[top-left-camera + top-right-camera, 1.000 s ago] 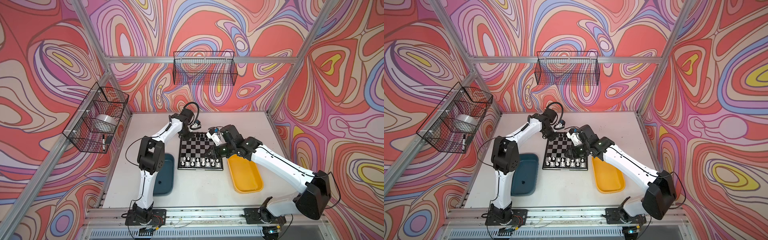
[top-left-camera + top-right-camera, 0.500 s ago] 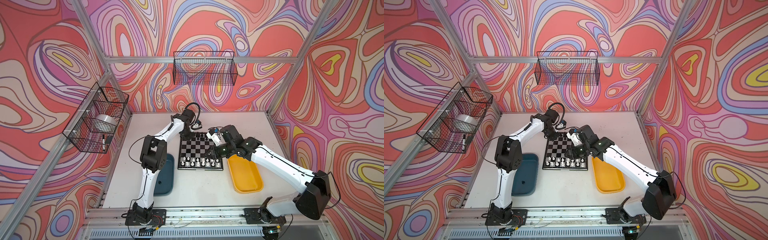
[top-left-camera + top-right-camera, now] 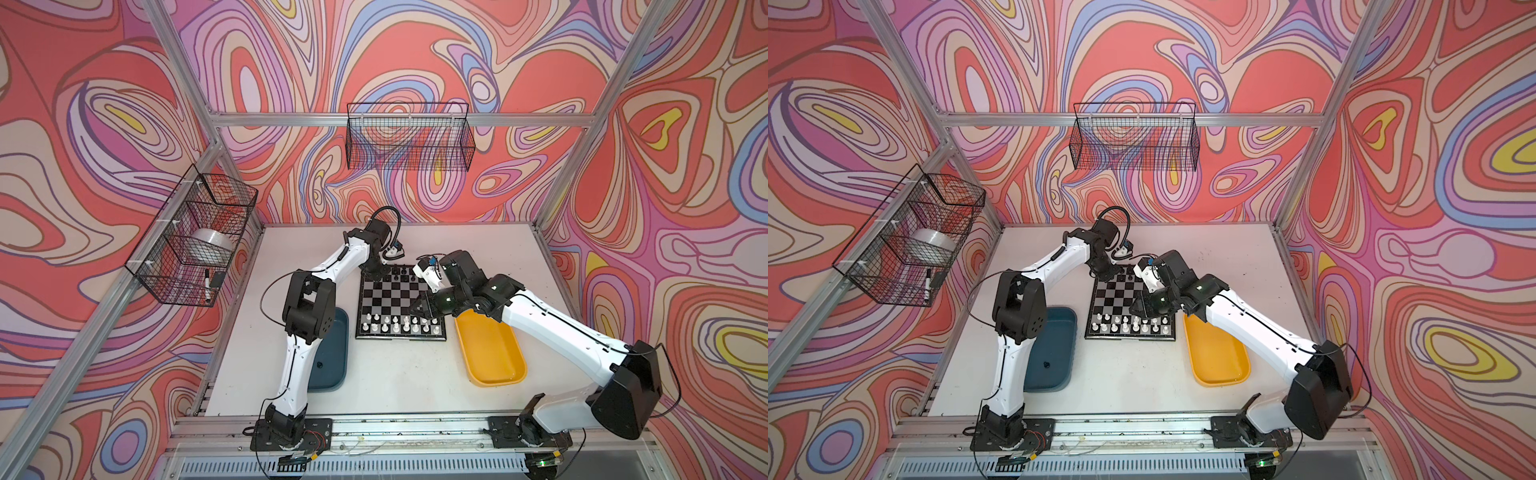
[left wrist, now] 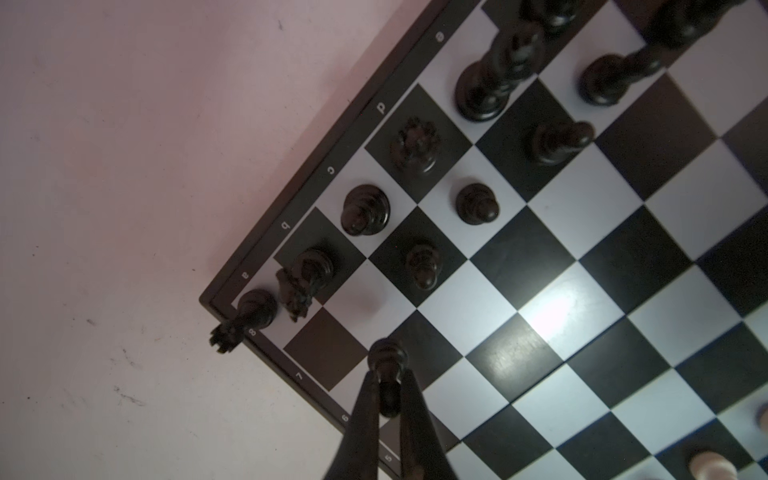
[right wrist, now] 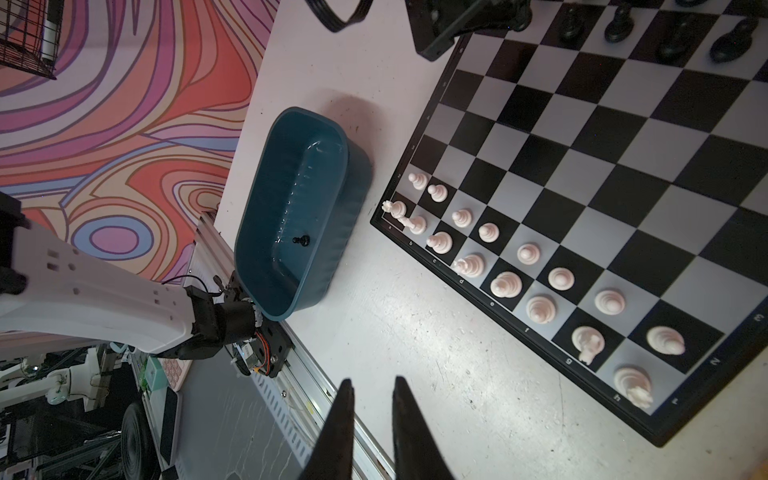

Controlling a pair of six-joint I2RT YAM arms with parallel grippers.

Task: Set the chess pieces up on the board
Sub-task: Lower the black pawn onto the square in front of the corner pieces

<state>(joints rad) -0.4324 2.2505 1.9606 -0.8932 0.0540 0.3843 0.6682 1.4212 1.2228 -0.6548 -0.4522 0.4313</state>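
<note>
The row of pawns has a gap, so the left gripper will next move down to the bare white square [image 4: 369, 302] in front of the black knight and release the pawn there.
The board [image 3: 390, 299] [image 3: 1117, 299] lies mid-table. White chess pieces [image 3: 395, 325] [image 5: 505, 284] fill its two near rows. Black chess pieces [image 4: 365, 210] stand along the far rows, several squares there bare. My left gripper [image 4: 388, 376] [image 3: 371, 276] is at the board's far left corner, shut on a black pawn [image 4: 386, 355] above the edge squares by the rook [image 4: 253, 309]. Whether the pawn touches the board I cannot tell. My right gripper [image 5: 372, 381] [image 3: 415, 309] hovers over the board's right side, fingers slightly apart, nothing between them.
A teal tray [image 3: 332, 353] [image 5: 291, 199] left of the board holds one black pawn [image 5: 301, 240]. A yellow tray [image 3: 490, 353] lies to the right, partly under the right arm. Wire baskets hang on the left wall [image 3: 195, 237] and back wall [image 3: 409, 137].
The left arm's elbow has shifted slightly while its gripper stays at the board's far left corner with the pawn. The right arm has not moved.
</note>
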